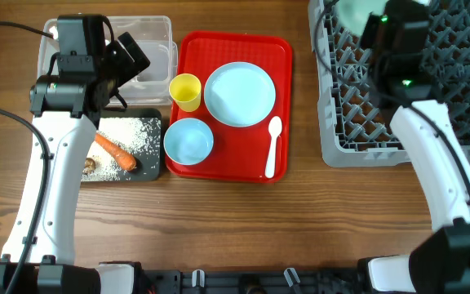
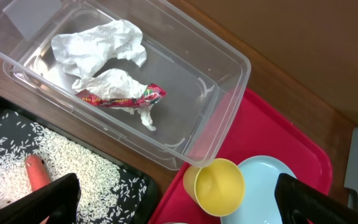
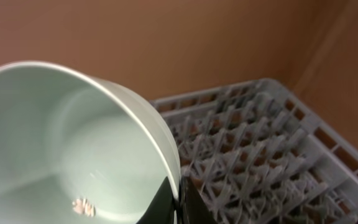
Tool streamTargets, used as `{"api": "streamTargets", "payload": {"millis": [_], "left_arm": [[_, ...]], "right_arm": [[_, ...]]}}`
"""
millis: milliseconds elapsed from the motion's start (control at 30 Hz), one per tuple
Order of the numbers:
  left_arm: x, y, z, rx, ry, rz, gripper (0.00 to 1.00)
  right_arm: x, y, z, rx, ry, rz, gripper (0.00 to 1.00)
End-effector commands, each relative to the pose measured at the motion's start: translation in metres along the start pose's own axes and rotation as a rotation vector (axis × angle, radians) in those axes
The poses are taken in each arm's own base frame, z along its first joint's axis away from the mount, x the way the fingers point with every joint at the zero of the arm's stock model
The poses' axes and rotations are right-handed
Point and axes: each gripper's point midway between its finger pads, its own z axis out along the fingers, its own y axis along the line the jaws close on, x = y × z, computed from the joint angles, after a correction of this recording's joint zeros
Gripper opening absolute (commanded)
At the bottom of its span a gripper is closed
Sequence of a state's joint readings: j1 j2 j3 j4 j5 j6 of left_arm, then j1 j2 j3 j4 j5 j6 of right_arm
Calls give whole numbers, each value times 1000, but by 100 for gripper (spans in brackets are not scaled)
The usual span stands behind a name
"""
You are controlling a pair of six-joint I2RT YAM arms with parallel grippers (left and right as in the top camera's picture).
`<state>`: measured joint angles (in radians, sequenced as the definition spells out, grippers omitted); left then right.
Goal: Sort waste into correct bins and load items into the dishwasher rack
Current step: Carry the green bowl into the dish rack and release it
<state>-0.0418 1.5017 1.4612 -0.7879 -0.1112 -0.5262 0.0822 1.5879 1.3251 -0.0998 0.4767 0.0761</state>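
Observation:
My right gripper next turns and lowers onto the far part of the grey rack, tipping the pale green bowl onto rack wires that stand empty (image 3: 222, 148).
My right gripper (image 3: 179, 200) is shut on the rim of the pale green bowl (image 3: 67, 149), which it holds tilted over the grey dishwasher rack (image 3: 260, 143); a few rice grains stick inside the bowl. My left gripper (image 2: 179, 208) hangs open and holds nothing, above the corner of the clear tub (image 2: 229, 62) and the yellow cup (image 2: 215, 185). The white napkin (image 2: 98, 46) and red wrapper (image 2: 120, 96) lie in the tub. The black tray (image 1: 149, 167) holds rice (image 1: 133, 132), a carrot piece (image 1: 114, 151) and a brown scrap (image 1: 89, 166).
The red serving tray (image 1: 227, 45) carries the yellow cup (image 1: 185, 91), the pale blue plate (image 1: 240, 94), the pale blue bowl (image 1: 188, 140) and the white spoon (image 1: 272, 147). The rack (image 1: 357, 122) fills the table's far right.

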Motion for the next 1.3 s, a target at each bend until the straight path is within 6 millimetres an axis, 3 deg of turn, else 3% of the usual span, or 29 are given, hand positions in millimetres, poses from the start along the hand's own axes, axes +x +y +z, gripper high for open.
{"api": "streamTargets", "payload": {"millis": [0, 100, 200, 400, 633, 933, 1067, 1267], "left_arm": [[-2, 4, 1, -12, -7, -11, 100], [-2, 4, 1, -12, -7, -11, 100], [-2, 4, 1, -12, -7, -11, 100], [-2, 4, 1, -12, -7, -11, 100], [-2, 4, 1, -12, -7, -11, 100], [-2, 4, 1, -12, -7, -11, 100], [-2, 4, 1, -12, -7, -11, 100], [-2, 4, 1, -12, -7, -11, 100]], "right_arm": [[22, -6, 41, 61, 13, -108, 4], [33, -26, 65, 211, -5, -165, 4], [29, -39, 82, 310, -61, -269, 4], [27, -61, 106, 394, -98, -506, 4], [56, -87, 132, 391, -37, -571, 4], [90, -77, 150, 351, 16, -604, 4], [88, -87, 150, 388, 9, -587, 4], [90, -83, 151, 373, 13, -593, 4]]}}
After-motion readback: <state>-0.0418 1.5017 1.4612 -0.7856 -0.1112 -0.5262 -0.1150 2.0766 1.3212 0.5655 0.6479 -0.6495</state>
